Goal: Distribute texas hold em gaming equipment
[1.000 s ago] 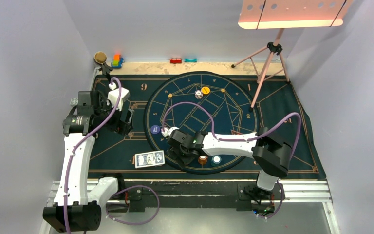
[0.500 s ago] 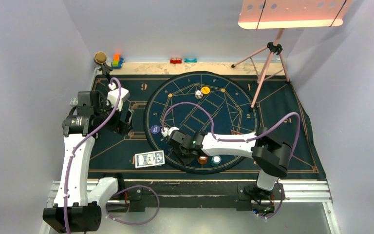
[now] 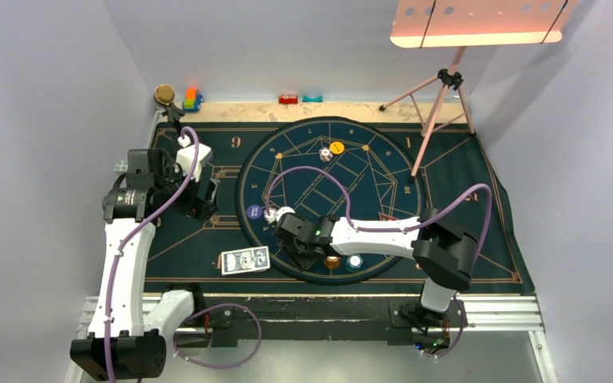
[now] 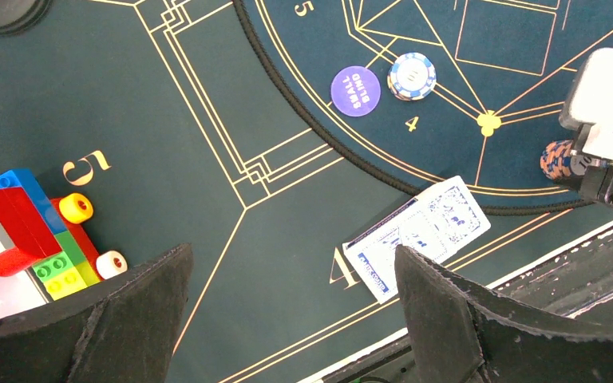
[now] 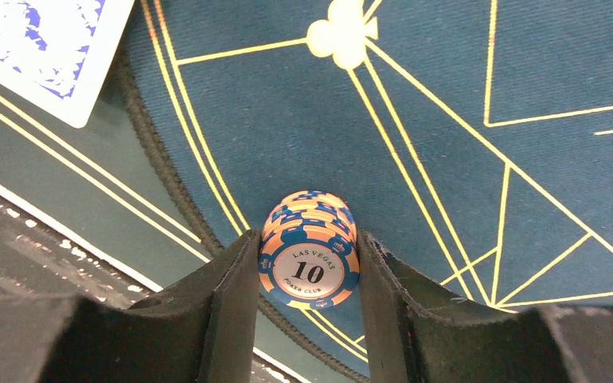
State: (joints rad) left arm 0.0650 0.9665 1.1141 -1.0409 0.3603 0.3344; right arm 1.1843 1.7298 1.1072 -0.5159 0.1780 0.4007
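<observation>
The two discs already have chips, so the robot's right gripper should next lift, swing outward to the right in the top view, and then lower beside the red piece.
My right gripper (image 5: pixel 307 249) is shut on a stack of orange chips (image 5: pixel 309 259) marked "10", its pads pressing both sides. The stack (image 3: pixel 332 261) stands at the near rim of the round mat, beside another orange chip stack, with a teal chip (image 3: pixel 354 261) beyond that. Blue-backed playing cards (image 3: pixel 245 260) lie on the felt left of it, also seen as cards (image 4: pixel 419 235) from the left wrist. A purple "small blind" disc (image 4: pixel 355 90) and a white-blue chip stack (image 4: pixel 412 76) sit at the mat's left. An orange disc (image 3: pixel 337 148) and a stack of white chips (image 3: pixel 326 155) lie at the far side. My left gripper (image 4: pixel 291 263) hangs open above the felt, holding nothing.
Colourful toy blocks (image 4: pixel 40 239) sit on the felt to the left below my left gripper. More blocks (image 3: pixel 192 100) and two small pieces (image 3: pixel 288 99) line the back edge. A pink tripod (image 3: pixel 439 104) stands at the back right at the edge of the round mat (image 3: pixel 383 159).
The right gripper's fingers have closed in onto the orange chip stack. Neither arm has moved noticeably.
</observation>
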